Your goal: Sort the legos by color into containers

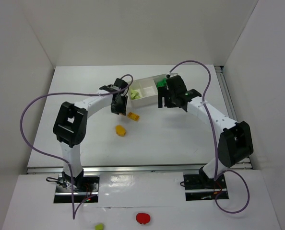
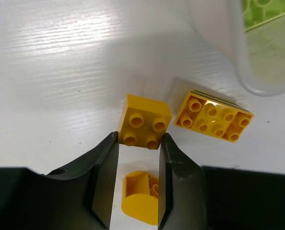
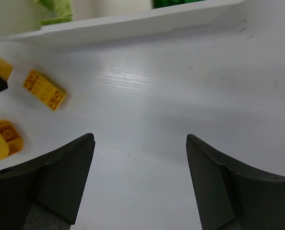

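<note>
I should next move my right gripper to the left in the top view and down onto the near end of the longer orange brick (image 1: 133,115), because it is outside the tray.
My left gripper (image 1: 117,106) (image 2: 138,136) is shut on a square orange brick (image 2: 145,125), pinched at its near edge between the fingertips, close to the tray's left end. A longer orange brick (image 1: 133,115) (image 2: 213,123) (image 3: 44,89) lies on the table beside it. A rounded orange-yellow piece (image 1: 120,130) (image 2: 140,199) (image 3: 3,139) lies nearer me. The white tray (image 1: 147,98) (image 2: 238,52) (image 3: 133,21) holds lime bricks (image 1: 134,94) in its left compartment and dark green bricks (image 1: 160,82) in its right one. My right gripper (image 1: 164,101) (image 3: 140,139) is open and empty over bare table, in front of the tray.
White enclosure walls stand on three sides of the table. A red round object (image 1: 143,218) and a small lime piece (image 1: 99,226) lie on the near ledge by the arm bases. Purple cables loop beside both arms.
</note>
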{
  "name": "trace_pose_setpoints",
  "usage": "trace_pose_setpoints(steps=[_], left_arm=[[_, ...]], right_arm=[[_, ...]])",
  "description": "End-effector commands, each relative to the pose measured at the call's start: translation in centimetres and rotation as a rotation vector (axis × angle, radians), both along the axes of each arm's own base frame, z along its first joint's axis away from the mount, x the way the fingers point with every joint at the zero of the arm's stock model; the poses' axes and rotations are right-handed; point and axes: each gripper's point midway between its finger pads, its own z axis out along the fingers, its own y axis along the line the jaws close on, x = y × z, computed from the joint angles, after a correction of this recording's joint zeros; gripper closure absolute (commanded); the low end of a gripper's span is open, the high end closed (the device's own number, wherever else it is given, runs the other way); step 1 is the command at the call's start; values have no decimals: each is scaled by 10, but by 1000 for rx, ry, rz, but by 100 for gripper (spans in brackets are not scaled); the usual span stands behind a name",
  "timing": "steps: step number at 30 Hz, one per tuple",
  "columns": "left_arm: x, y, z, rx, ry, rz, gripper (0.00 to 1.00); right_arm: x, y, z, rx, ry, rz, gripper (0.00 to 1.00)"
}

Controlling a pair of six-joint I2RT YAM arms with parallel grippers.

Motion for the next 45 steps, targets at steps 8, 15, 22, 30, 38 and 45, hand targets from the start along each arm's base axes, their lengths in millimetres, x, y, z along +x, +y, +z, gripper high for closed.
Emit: trace_pose_setpoints(steps=[8,15,22,30,38,45], left_arm=[[25,-32,135,-183,-216,-78,78],[74,-87,158,-338,-256,-153,78],[111,-126,162,-461,-273,-192,73],[121,-145,156,-542,-245,-189,21],[63,-50,190,-400,-278,-10,23],[6,50,212,-263,-317,200,23]], right_arm=[[-2,34,26,58,-138,54,16],[-15,11,40,80,-196,-35,16],[-40,29,20,127,-105,83,16],[-49,39,16,153,-90,107,16],[-61,118,-16,84,-17,455,16],[-23,160,-41,-44,-68,457,14]])
